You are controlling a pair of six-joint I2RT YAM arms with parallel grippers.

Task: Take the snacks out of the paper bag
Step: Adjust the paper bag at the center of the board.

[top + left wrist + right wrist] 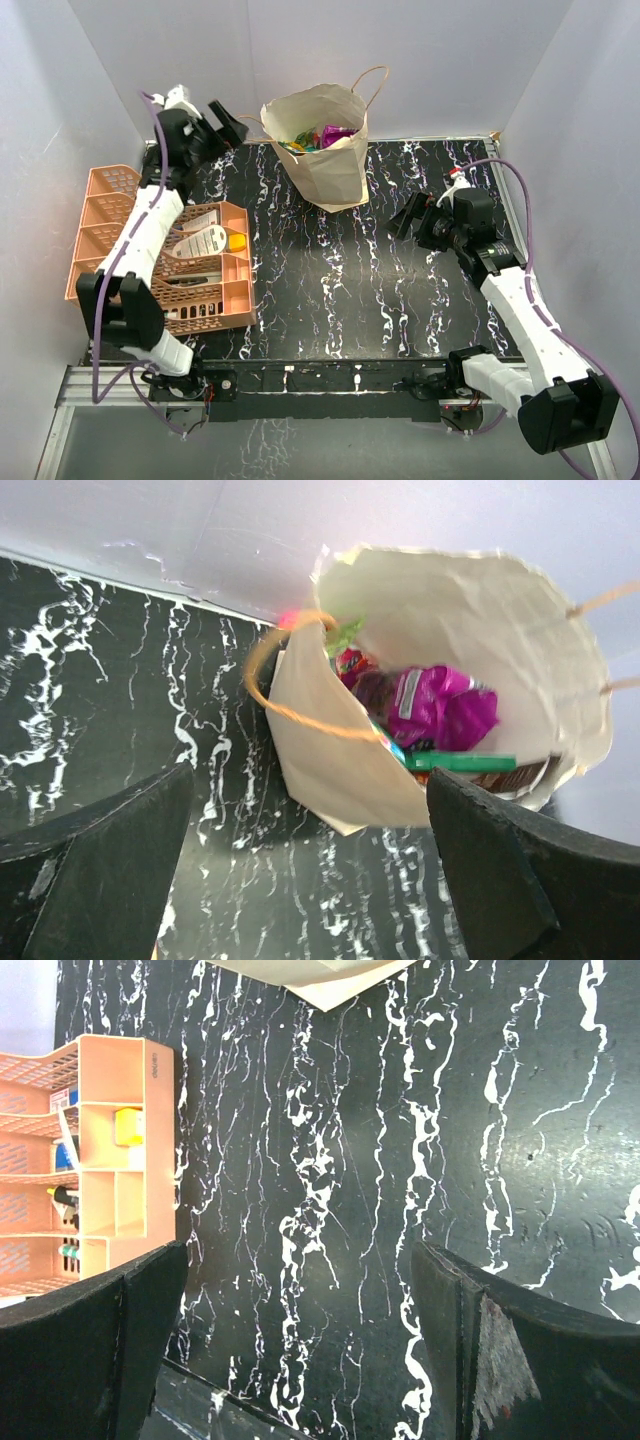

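The bag's twine handle (pixel 252 119) (pixel 257 675) sticks out toward the left gripper and is below it, to its right in the top view, so the left gripper should move gently down and across, with its fingers on both sides of the handle.
The tan paper bag (pixel 325 150) stands upright at the back middle of the table, its mouth open. Snack packets (pixel 322 136) show inside it. In the left wrist view the bag (pixel 340 750) holds a magenta packet (pixel 440 705), a green one (pixel 465 763) and a brown one (pixel 505 776). My left gripper (pixel 228 120) is open and empty, raised high just left of the bag near its left handle (pixel 300 705). My right gripper (pixel 408 215) is open and empty, above the table to the right of the bag and nearer me.
An orange mesh basket (pixel 110 240) with white tubes and bottles sits at the left edge; it also shows in the right wrist view (pixel 110 1150). White walls close in the back and sides. The tabletop is black marble (pixel 350 290).
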